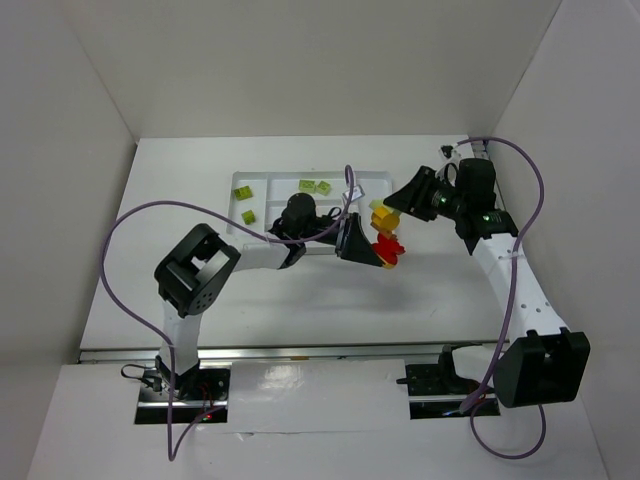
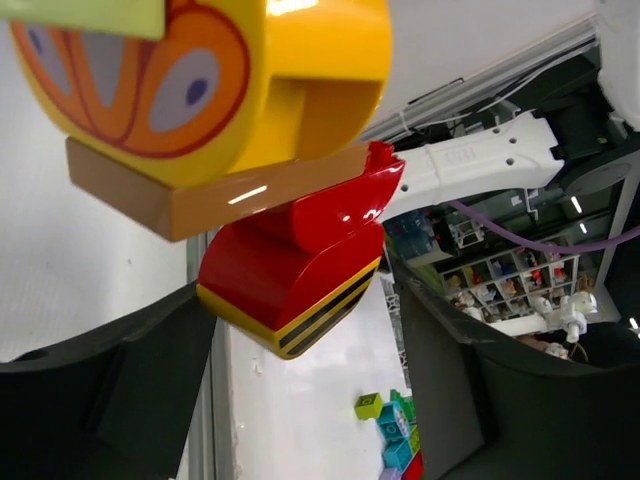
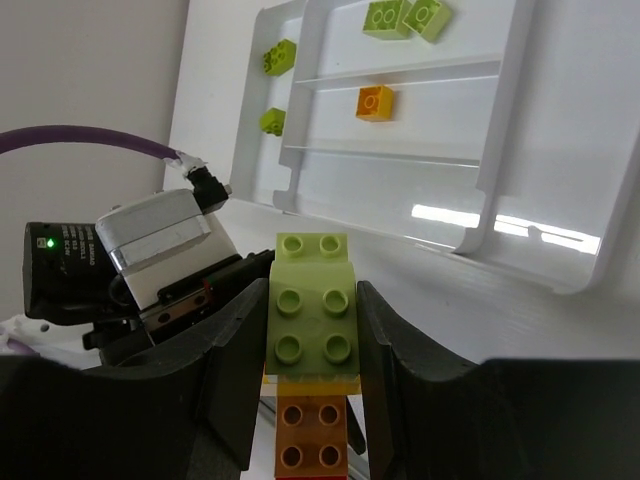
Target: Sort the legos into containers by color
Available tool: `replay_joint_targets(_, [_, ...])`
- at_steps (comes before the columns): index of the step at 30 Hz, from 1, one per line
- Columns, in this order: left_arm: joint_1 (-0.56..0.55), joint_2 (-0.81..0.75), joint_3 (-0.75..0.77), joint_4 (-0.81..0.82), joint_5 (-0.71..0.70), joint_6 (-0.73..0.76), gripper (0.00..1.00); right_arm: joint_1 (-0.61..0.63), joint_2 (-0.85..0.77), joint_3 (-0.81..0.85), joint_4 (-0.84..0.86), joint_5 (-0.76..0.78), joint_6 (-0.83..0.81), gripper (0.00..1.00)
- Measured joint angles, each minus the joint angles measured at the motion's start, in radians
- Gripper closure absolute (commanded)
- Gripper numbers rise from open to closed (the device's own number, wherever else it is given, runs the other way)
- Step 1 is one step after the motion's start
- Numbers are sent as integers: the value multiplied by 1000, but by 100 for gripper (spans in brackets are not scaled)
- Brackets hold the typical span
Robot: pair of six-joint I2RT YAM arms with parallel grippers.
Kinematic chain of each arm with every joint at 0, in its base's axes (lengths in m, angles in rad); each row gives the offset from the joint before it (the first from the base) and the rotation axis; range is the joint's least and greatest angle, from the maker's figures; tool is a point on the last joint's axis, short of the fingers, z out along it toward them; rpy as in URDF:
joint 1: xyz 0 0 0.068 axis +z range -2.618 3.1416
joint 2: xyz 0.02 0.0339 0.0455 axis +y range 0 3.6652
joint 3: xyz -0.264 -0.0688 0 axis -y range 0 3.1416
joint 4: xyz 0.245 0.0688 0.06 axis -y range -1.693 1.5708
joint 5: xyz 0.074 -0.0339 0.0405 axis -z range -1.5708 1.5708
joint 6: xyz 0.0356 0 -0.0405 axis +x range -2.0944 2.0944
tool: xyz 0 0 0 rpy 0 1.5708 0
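The green lego moves away from the left gripper in my right gripper next, and comes down onto the clear tabletop beside the tray for release.
My right gripper point(image 3: 312, 322) point(image 1: 402, 207) is shut on a lime green lego point(image 3: 311, 320), the top of a joined stack held above the table right of the tray. Below the green come a yellow round piece point(image 2: 200, 80) point(image 1: 381, 216), a brown plate point(image 2: 215, 200) and a red striped piece point(image 2: 300, 265) point(image 1: 388, 246). My left gripper point(image 2: 305, 350) point(image 1: 370, 252) stands open around the red end, with a gap on its right side. The white tray point(image 1: 372, 178) point(image 3: 500, 120) holds lime green legos point(image 1: 243, 191) point(image 1: 315, 186) point(image 3: 404, 17) and one orange lego point(image 3: 375, 101) in separate compartments.
White walls close in the table on the left, back and right. A purple cable point(image 1: 130, 225) loops off the left arm and another point(image 1: 535, 200) off the right arm. A small heap of coloured bricks point(image 2: 393, 430) shows far off in the left wrist view.
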Motion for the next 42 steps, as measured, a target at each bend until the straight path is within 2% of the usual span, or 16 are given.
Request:
replay_joint_targets(1, [-1, 0, 0, 11, -2, -7, 26, 0, 0, -1, 1, -3, 1, 77])
replay_joint_targets(2, [-2, 0, 0, 19, -6, -18, 38, 0, 0, -2, 3, -5, 4, 77])
replay_joint_targets(4, [-2, 4, 1, 27, -10, -32, 52, 0, -1, -2, 14, -20, 12, 77])
replay_joint_targets(5, [-2, 9, 1, 32, -10, -43, 76, 0, -3, -2, 23, -35, 11, 77])
replay_joint_targets(6, [-2, 13, 1, 39, -9, -48, 91, 0, -5, -3, 29, -45, 10, 77])
replay_joint_targets(7, [-2, 15, 1, 42, -8, -52, 100, 1, -8, -3, 31, -47, 6, 77])
replay_joint_targets(8, [-2, 15, 1, 43, -7, -55, 100, 1, -8, -3, 31, -47, 6, 80])
replay_joint_targets(13, [-2, 14, -20, 63, -16, -58, 100, 0, -8, -3, 24, -43, 3, 81])
replay_joint_targets(19, [4, 4, -136, 72, -26, -45, 100, -26, -11, -2, 26, 38, 3, 82])
replay_joint_targets(28, [25, -64, -204, -28, -27, 15, 100, -35, -34, -2, 16, 160, 3, 82])
replay_joint_targets(30, [40, -122, -195, -185, -48, 98, 100, -35, -29, 0, -11, 245, 3, 82])
replay_joint_targets(32, [49, -185, -136, -452, -128, 231, 100, -35, -17, 0, -40, 345, 3, 82])
replay_joint_targets(33, [51, -208, -72, -617, -193, 310, 100, -35, -5, -1, -52, 409, 4, 82])
replay_joint_targets(37, [42, -257, 126, -1034, -450, 535, 100, -35, 10, -66, -47, 583, 13, 82])
replay_joint_targets(42, [37, -324, 138, -1309, -658, 668, 100, -20, 43, -122, -51, 776, 38, 82])
